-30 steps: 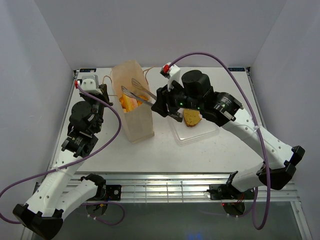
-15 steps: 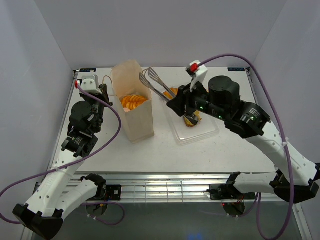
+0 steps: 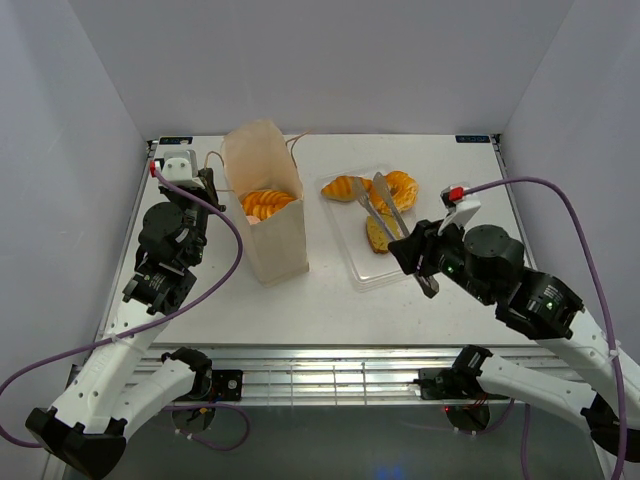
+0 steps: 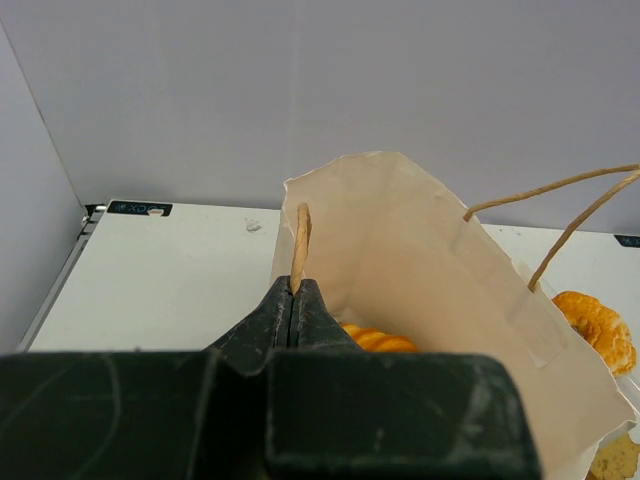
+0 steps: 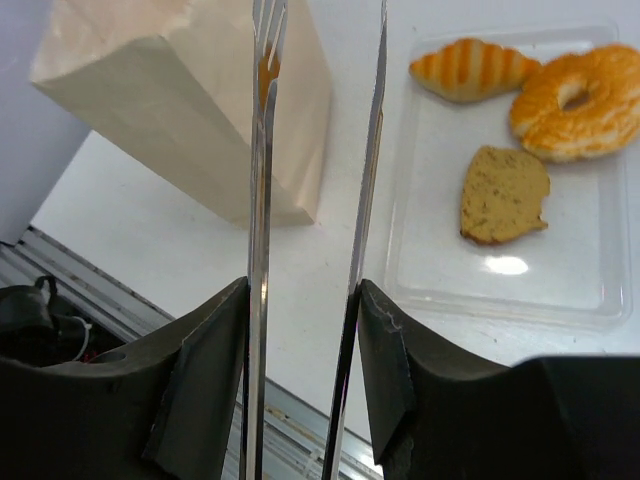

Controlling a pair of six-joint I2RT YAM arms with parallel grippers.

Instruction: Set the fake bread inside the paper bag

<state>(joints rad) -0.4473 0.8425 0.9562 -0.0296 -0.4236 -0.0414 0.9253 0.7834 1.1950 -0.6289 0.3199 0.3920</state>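
Observation:
The tongs' tips hang empty, so my right gripper needs to lower toward the tray next, bring the tongs' spread tips down around the brown slice (image 3: pixel 378 238) (image 5: pixel 503 193) and squeeze the tongs.
The paper bag (image 3: pixel 268 232) stands open at centre left with orange fake bread (image 3: pixel 268 203) inside. My left gripper (image 3: pixel 208 188) is shut on the bag's near string handle (image 4: pixel 299 240); orange bread (image 4: pixel 376 338) shows inside the bag (image 4: pixel 430 290). My right gripper (image 3: pixel 422 262) is open with metal tongs (image 3: pixel 378 205) between its fingers, whose open, empty tips hang over the clear tray (image 3: pixel 400 270). In the tray lie a croissant (image 5: pixel 472 68), a golden ring bun (image 5: pixel 580 85) and a brown slice (image 5: pixel 503 193). The tongs' arms (image 5: pixel 262 250) pass through my right gripper (image 5: pixel 302 290), with the bag (image 5: pixel 200 110) to the left.
The bag's far handle loops (image 4: pixel 560 215) stick up on its right side. White walls enclose the table on three sides. A metal rail (image 3: pixel 330 375) runs along the near edge between the arm bases.
My right arm has pulled the tongs out of the bag and swung back right and nearer, over the tray. The orange bread stays in the bag. The left arm has not moved.

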